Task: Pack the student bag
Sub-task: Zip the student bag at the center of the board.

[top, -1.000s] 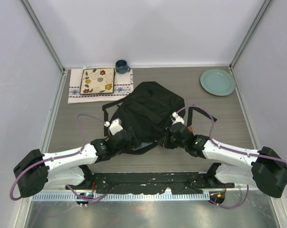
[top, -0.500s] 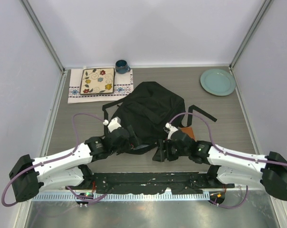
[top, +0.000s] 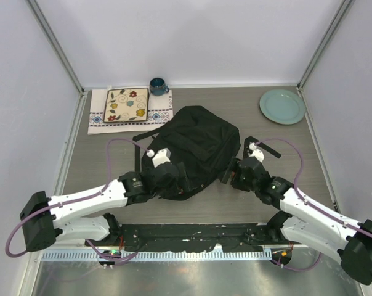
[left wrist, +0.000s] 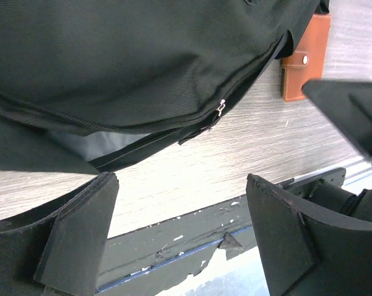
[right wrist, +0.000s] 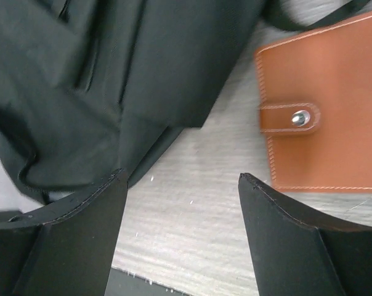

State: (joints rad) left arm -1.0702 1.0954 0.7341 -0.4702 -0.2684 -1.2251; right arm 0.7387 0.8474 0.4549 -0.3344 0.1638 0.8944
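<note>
My left gripper shifts to the right in the top view next and lowers onto the black webbing zipper pull (top: 202,186) (left wrist: 199,131), since it sticks out at the bag's near edge.
The student bag (top: 195,143) is a big black fabric backpack lying in the middle of the table. Its zipper with a silver pull (left wrist: 221,108) runs along the near edge. A brown leather wallet (right wrist: 324,117) with a snap lies on the wood just right of the bag (right wrist: 100,68), and the left wrist view catches it too (left wrist: 306,58). My left gripper (top: 173,180) hovers open over the bag's near edge, nothing between its fingers (left wrist: 81,222). Beside the wallet, my right gripper (top: 231,174) stands open above bare table (right wrist: 183,185).
A patterned square plate (top: 127,105) rests on an embroidered cloth at the back left, with a dark blue mug (top: 157,86) behind it. A pale green plate (top: 282,106) sits at the back right. Black straps (top: 263,147) trail right of the bag. A dark mounting rail (top: 192,233) lines the near edge.
My right gripper has opened, let go of the bag's near edge, and swung to the right beside the wallet. The left arm has shifted slightly right along the bag's edge.
</note>
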